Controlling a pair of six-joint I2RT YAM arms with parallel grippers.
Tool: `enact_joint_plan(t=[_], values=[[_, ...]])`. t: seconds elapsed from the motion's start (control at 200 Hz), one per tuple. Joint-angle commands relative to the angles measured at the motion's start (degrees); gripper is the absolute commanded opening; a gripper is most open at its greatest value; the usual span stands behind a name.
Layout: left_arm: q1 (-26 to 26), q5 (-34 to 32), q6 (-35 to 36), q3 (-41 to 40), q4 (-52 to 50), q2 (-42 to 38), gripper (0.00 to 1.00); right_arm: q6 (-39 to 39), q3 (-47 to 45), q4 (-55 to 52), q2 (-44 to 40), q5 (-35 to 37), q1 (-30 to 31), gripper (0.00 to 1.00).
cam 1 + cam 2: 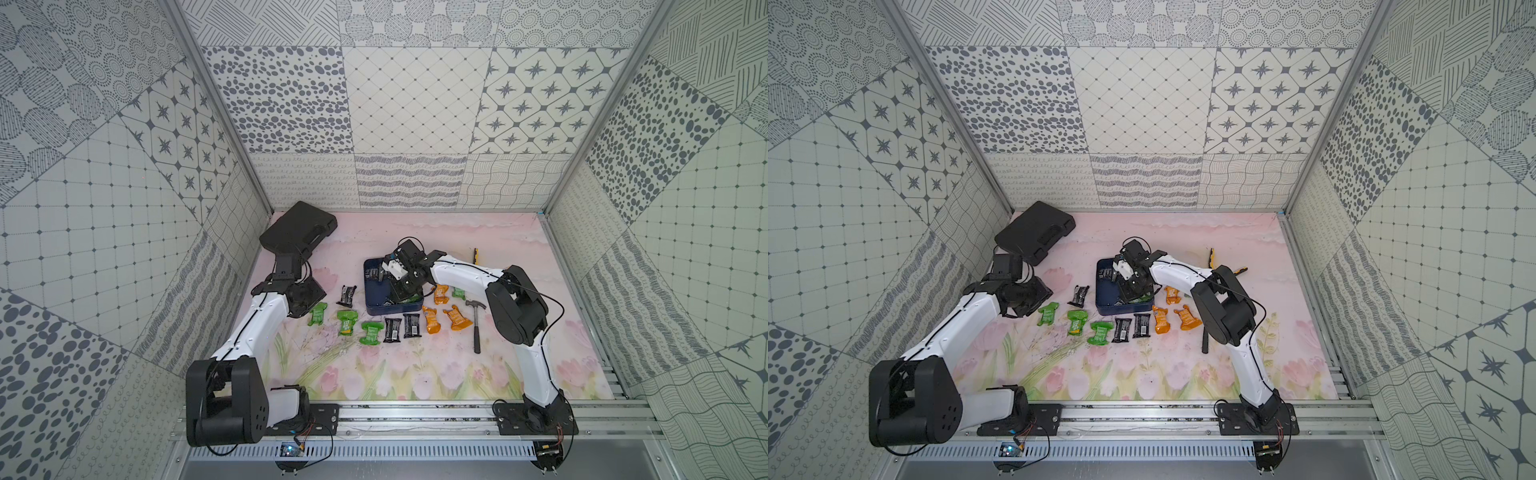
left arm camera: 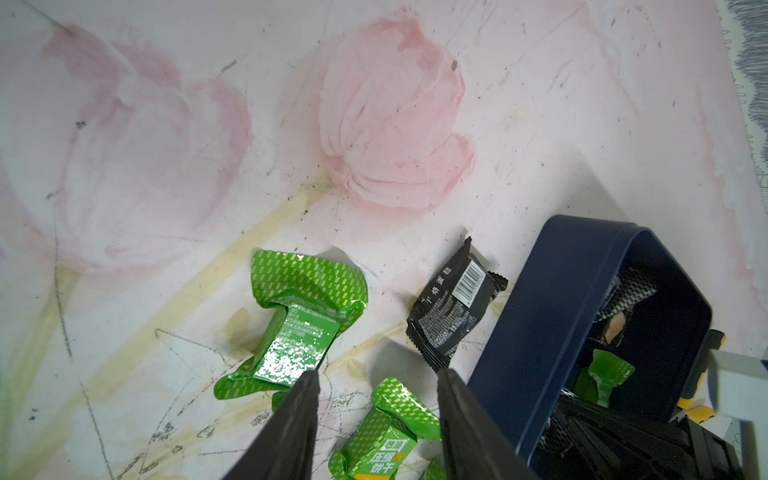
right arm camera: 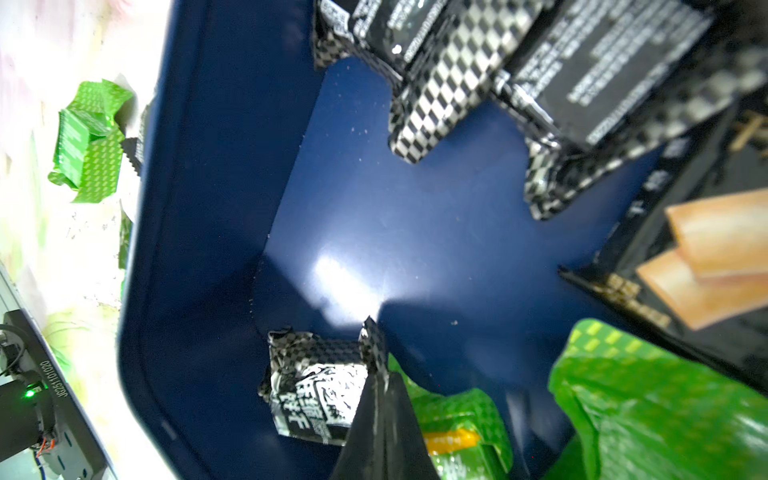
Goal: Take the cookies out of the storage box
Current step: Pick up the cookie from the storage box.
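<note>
The bare mat before the orange cookies is back beyond the box's side, so my right gripper should next lift up, swing back, lower and release there.
The storage box is a navy tin tray at mid-table, with black-checked cookies and green cookies still inside. My right gripper reaches down into the box. Its fingers are shut on the crinkled end flap of a black cookie. My left gripper hovers open over the table left of the box. A green cookie lies on the mat beneath the gap. Several green, black and orange cookies lie in a row before the box.
A hammer lies right of the orange cookies, beside the right arm. Yellow-handled pliers lie behind that arm. A black plastic case leans in the back left corner. Patterned walls close in on three sides.
</note>
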Motion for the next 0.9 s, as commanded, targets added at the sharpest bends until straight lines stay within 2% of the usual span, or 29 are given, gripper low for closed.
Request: enact_joint_plan(t=[0.0,0.485,0.665,0.89], values=[[-0.18,0.38,-1.23,0.3,1.45,-0.82,0.5,0.36,0.98,1.84,-4.73,1.66,0.09,0.0],[-2.26,1.06,-2.8,1.81,3.12,-2.97,0.51,5.03,-1.8,6.34,-11.08,6.0,0.05,0.0],[-7.22,-1.56,-3.36,3.64,3.28,-2.96,0.54,6.83,-7.88,7.4,-18.48,6.56,0.16,0.0],[-16.95,-5.58,-3.44,5.08,4.08,-2.05,0.55,10.02,-22.13,7.21,-32.29,9.64,0.57,0.0]])
